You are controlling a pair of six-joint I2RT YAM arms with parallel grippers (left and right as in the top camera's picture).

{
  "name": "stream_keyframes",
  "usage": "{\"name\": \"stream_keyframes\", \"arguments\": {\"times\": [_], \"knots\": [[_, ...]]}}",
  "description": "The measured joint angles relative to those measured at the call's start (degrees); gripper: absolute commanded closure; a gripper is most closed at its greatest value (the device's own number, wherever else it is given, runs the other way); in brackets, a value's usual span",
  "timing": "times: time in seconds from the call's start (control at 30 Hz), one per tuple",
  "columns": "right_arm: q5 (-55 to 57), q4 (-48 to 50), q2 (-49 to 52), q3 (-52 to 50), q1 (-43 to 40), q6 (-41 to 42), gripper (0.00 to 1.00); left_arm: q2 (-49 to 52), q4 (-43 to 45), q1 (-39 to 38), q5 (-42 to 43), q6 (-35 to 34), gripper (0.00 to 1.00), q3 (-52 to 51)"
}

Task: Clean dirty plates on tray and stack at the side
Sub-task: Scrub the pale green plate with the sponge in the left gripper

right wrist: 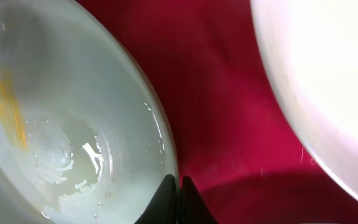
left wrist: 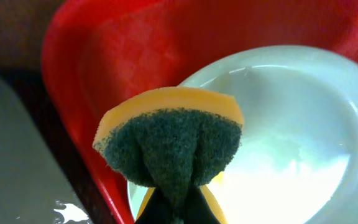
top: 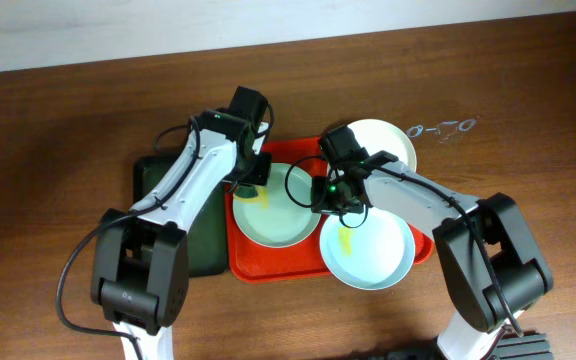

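Note:
My left gripper moves across the mint plate's yellow smear next to wipe it, then goes over to the dark green tray [left wrist: 23, 155] beside the red one and releases.
The red tray [top: 273, 272] holds three plates. A mint plate [top: 286, 218] lies at its left, a second mint plate [top: 373, 262] with a yellow smear at the front right, and a cream plate [top: 393, 140] at the back right. My left gripper [top: 253, 185] is shut on a yellow and green sponge [left wrist: 169, 143], held over the left mint plate's [left wrist: 291, 137] edge near the tray rim [left wrist: 123, 56]. My right gripper [top: 330, 197] pinches that plate's right rim [right wrist: 73, 124]; its fingers [right wrist: 179, 186] are closed on it. The cream plate [right wrist: 328, 81] lies to the right.
A dark green tray [top: 163, 185] lies against the red tray's left side, under my left arm. A small clear object [top: 443, 128] lies on the wooden table at the back right. The tray floor [right wrist: 222, 93] shows between the plates.

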Motion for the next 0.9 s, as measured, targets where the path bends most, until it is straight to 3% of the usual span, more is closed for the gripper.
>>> {"name": "stream_keyframes", "arguments": {"times": [0.67,0.9], "knots": [[0.02,-0.07,0.0,0.0,0.0,-0.09,0.96,5.99,2.91,-3.61,1.79,0.02,1.0,-1.36],[0.04,-0.09,0.0,0.0,0.0,-0.13,0.96,5.99,0.5,-5.09,10.51,1.9,1.0,-0.59]]}}
